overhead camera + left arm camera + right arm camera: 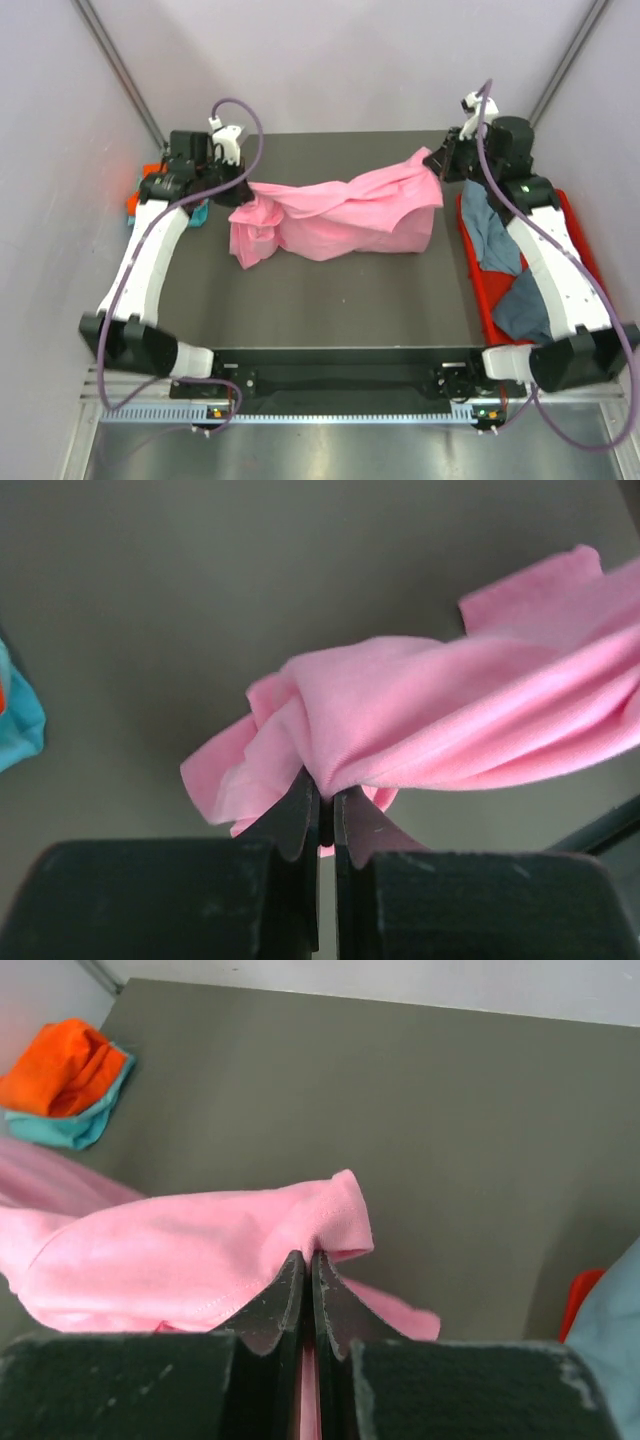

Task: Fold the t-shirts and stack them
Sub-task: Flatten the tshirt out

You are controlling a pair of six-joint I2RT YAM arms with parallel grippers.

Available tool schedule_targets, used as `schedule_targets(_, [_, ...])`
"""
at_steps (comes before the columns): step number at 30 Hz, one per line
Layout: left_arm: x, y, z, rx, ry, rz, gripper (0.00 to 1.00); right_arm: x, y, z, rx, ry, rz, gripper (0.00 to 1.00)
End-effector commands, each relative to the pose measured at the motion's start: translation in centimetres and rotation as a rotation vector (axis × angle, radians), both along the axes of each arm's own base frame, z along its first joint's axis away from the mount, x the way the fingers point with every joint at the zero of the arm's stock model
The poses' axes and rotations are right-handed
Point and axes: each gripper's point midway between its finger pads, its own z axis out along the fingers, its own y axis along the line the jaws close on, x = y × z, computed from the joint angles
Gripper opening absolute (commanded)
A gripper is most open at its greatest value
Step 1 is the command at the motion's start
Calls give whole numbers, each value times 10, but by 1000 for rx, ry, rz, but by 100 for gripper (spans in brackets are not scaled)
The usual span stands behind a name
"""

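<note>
Next I need to lower my left gripper to the dark tabletop below it and release the gathered fold there, since the pink t-shirt (345,215) still hangs raised.
The large pink t-shirt (345,215) hangs bunched between both arms above the dark table (330,300). My left gripper (243,193) is shut on its left end; in the left wrist view the gripper (327,792) pinches a gathered fold of the pink t-shirt (420,720). My right gripper (437,165) is shut on its right end; in the right wrist view the gripper (308,1258) pinches a hemmed edge of the pink t-shirt (190,1260). An orange t-shirt (62,1065) lies folded on a teal t-shirt (70,1128) at the far left. Grey-blue and dark slate t-shirts (500,262) lie in the red bin.
The red plastic bin (480,270) stands along the table's right edge under my right arm. The orange and teal stack (140,200) shows beside my left arm at the table's left edge. Pale walls enclose the table on three sides.
</note>
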Motion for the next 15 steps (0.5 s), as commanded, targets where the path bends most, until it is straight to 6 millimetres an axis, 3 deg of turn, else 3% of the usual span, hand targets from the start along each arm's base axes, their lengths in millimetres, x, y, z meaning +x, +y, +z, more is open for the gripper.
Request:
schedule_targets(1, [58,-2,-50,7,79,58,0,51,-6,-23,36,18,-75,0])
schedule_targets(2, [72,-2,-83,30,168,67,0,66,-2,-43,40,65,-61,0])
schedule_targets(3, [88,-4,-80,30,162,68,0,73,1,-56,37,94,-49,0])
schedule_targets(4, [97,-5,-90,36,189,61,0,85,1,-83,27,155,-49,0])
schedule_targets(5, [109,-6,-123,53,263,58,0,92,3,-90,29,167,-40,0])
schedule_targets(6, [123,-6,-120,64,256,65,0,98,4,-100,23,174,-37,0])
schedule_targets(7, [132,-5,-130,78,273,76,0,107,5,-121,18,213,-40,0])
schedule_targets(8, [144,-4,-157,94,319,84,0,117,5,-121,20,198,-44,0])
schedule_targets(9, [163,-2,-147,103,276,111,0,123,6,-124,12,194,-41,0])
schedule_targets(10, [174,-1,-150,111,267,123,0,129,6,-126,7,188,-44,0])
schedule_targets(11, [184,0,-167,125,285,132,4,141,2,-131,-6,181,-66,0])
schedule_targets(12, [201,2,-149,116,235,173,9,145,2,-134,-16,177,-62,0])
schedule_targets(13, [208,2,-145,108,225,196,18,150,0,-142,-24,189,-65,0])
schedule_targets(14, [214,3,-141,109,209,205,33,154,-1,-138,-27,178,-66,0])
schedule_targets(15, [216,4,-131,109,185,213,42,156,-2,-138,-24,179,-69,0])
